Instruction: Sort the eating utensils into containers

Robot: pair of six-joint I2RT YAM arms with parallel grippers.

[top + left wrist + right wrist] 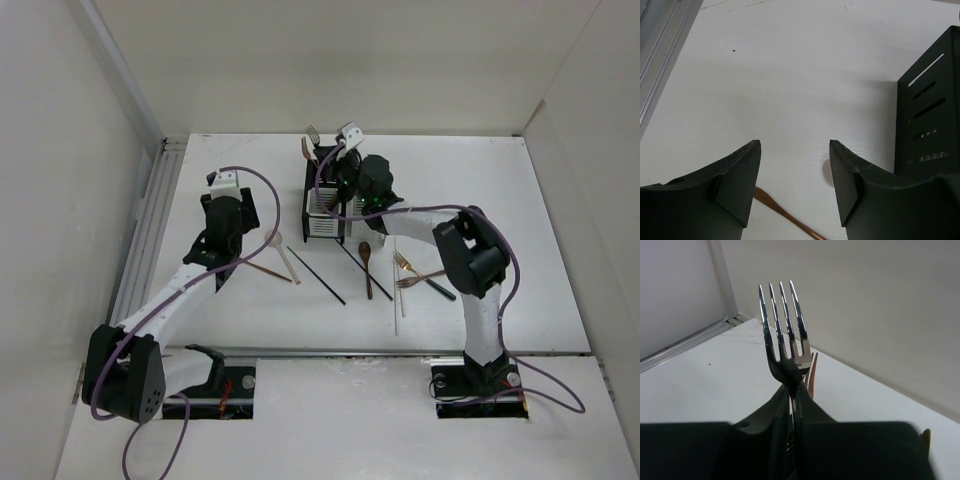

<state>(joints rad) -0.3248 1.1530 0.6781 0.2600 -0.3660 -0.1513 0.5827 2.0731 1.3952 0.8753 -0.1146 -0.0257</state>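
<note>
My left gripper needs to move down and back toward my base to the handle next, because the copper handle [267, 270] [785, 215] is still lying loose outside the containers.
The two joined black-and-white containers [323, 222] stand at the table's middle back. My right gripper [328, 162] is over the far one, shut on a shiny silver fork [782, 325] held tines up; a copper fork [812, 371] stands just behind it. My left gripper [795, 145] is open and empty above the table, left of the containers [930, 110]. A copper handle [785, 215] and a cream spoon's bowl [828, 172] lie under it. In the top view the cream spoon [284, 256] lies beside my left gripper [245, 245].
Loose on the table in front of the containers lie two black chopsticks [316, 275], a brown wooden spoon [367, 268], a white chopstick [398, 290] and copper forks [415, 275]. A metal rail [150, 220] runs along the left wall.
</note>
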